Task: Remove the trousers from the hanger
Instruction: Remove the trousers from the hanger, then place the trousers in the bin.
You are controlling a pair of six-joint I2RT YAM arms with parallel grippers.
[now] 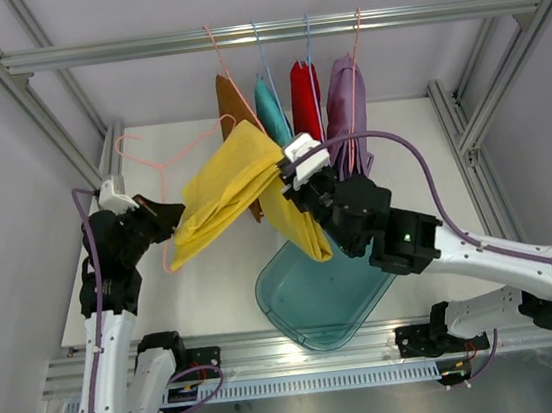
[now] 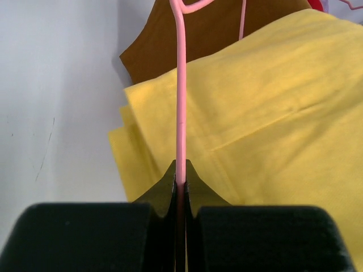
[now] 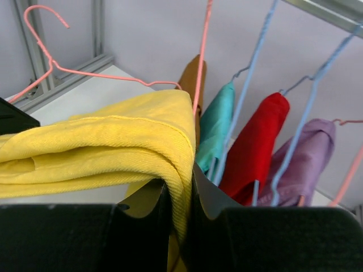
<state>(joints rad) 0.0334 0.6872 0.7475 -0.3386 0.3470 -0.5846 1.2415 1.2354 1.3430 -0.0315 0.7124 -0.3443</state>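
The robot's right gripper should next pull the trousers it holds off the hanger, lower them to the empty teal tub (image 1: 317,297) below and back from the gripper, and let go of them.
The yellow trousers (image 1: 228,187) hang folded over a pink wire hanger (image 1: 162,170) that is off the rail and tilted over the table. My left gripper (image 1: 161,215) is shut on the hanger's wire (image 2: 181,113), with the yellow cloth (image 2: 266,113) just beyond my fingertips. My right gripper (image 1: 287,170) is shut on the trousers' folded edge (image 3: 113,136), cloth pinched between its jaws (image 3: 181,187). The brown (image 1: 232,96), teal (image 1: 268,102), red (image 1: 304,87) and lilac (image 1: 343,97) trousers hang on hangers from the rail (image 1: 136,48).
A translucent teal tub (image 1: 318,302) lies on the white table below my right arm. Aluminium frame posts (image 1: 477,121) stand at both sides. The hanging trousers sit close behind my right gripper, teal (image 3: 218,124) nearest.
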